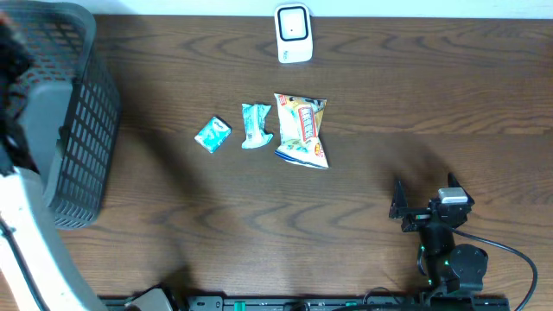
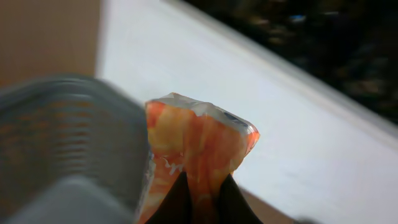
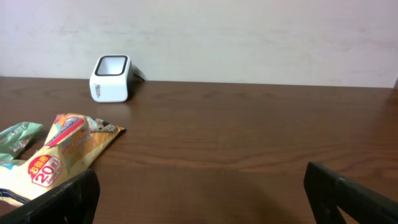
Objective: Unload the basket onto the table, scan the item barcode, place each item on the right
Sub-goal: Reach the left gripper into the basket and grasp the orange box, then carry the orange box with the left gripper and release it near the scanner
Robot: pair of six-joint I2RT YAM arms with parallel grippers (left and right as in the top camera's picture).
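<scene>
The left gripper swings from the basket [image 2: 62,143] to the bare table just beyond the teal packets next, then tilts down and lowers the orange packet [image 2: 199,137].
In the left wrist view my left gripper [image 2: 202,186] is shut on an orange snack packet [image 2: 199,137], held up beside the grey basket [image 2: 62,143]. The white barcode scanner [image 1: 293,33] stands at the table's far edge, also visible as the scanner [image 3: 111,78] in the right wrist view. My right gripper [image 1: 423,203] is held raised at the front right, open with nothing between its fingers [image 3: 62,199]. On the table lie a yellow snack bag [image 1: 301,130] and two teal packets [image 1: 256,125], [image 1: 212,134].
The dark mesh basket [image 1: 69,112] fills the table's left end. The snack bag [image 3: 68,149] lies left of my right gripper. A black cable [image 1: 510,255] trails from the right arm's base.
</scene>
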